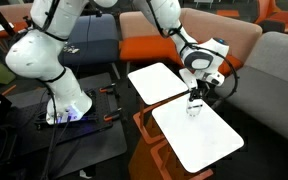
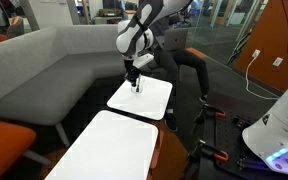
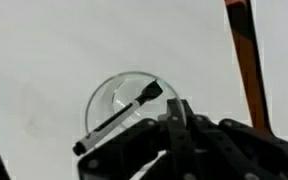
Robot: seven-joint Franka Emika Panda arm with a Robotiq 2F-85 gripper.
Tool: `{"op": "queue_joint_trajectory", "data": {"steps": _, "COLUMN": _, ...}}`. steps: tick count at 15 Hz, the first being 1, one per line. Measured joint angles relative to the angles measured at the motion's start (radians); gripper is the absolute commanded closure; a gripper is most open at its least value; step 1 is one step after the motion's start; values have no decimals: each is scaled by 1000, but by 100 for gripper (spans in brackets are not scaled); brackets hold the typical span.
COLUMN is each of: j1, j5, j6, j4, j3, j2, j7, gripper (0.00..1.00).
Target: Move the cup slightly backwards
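Observation:
The cup (image 2: 137, 88) should next go slightly outward onto the bare tabletop by the sofa-side edge (image 2: 123, 98), and my gripper needs to release it there. There is still open surface between the cup and the edge.
The cup (image 3: 117, 97) is small, clear and roundish, and stands on a white tabletop (image 3: 54, 50). In the wrist view one finger of my gripper (image 3: 165, 100) reaches inside the cup and the other sits just outside its rim, so the jaws pinch the cup's wall. In both exterior views the gripper (image 1: 194, 97) (image 2: 134, 80) points straight down onto the cup (image 1: 193, 110) (image 2: 137, 88). The cup stands near the edge of its white table (image 1: 199, 140) (image 2: 149, 103). Whether it is lifted off the surface cannot be told.
A second white table (image 1: 154, 82) (image 2: 104, 150) stands beside the first one. Both have orange-brown frames (image 3: 246, 60). A grey sofa (image 2: 44, 65) and orange-cushioned seats (image 1: 149, 48) surround them. The robot's base (image 1: 64, 105) stands on a dark raised stand.

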Motion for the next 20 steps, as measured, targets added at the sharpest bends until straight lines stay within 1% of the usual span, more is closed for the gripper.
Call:
{"op": "queue_joint_trajectory", "data": {"steps": 4, "j1": 60, "j5": -53, "j6": -16, "j4": 14, "j3": 4, "j2": 0, "j7": 0, "gripper": 99}}
{"op": "queue_joint_trajectory", "data": {"steps": 8, "j1": 102, "j5": -97, "j6": -51, "j4": 62, "j3": 4, "j2": 41, "j7": 0, "gripper": 99}}
{"op": "queue_joint_trajectory", "data": {"steps": 14, "j1": 104, "j5": -131, "j6": -77, "j4": 207, "j3": 0, "j2": 150, "j7": -4, "gripper": 99}}
{"op": "queue_joint_trajectory", "data": {"steps": 20, "j1": 111, "j5": -139, "j6": -120, "j4": 335, "j3": 12, "j2": 251, "j7": -58, "gripper": 99}}
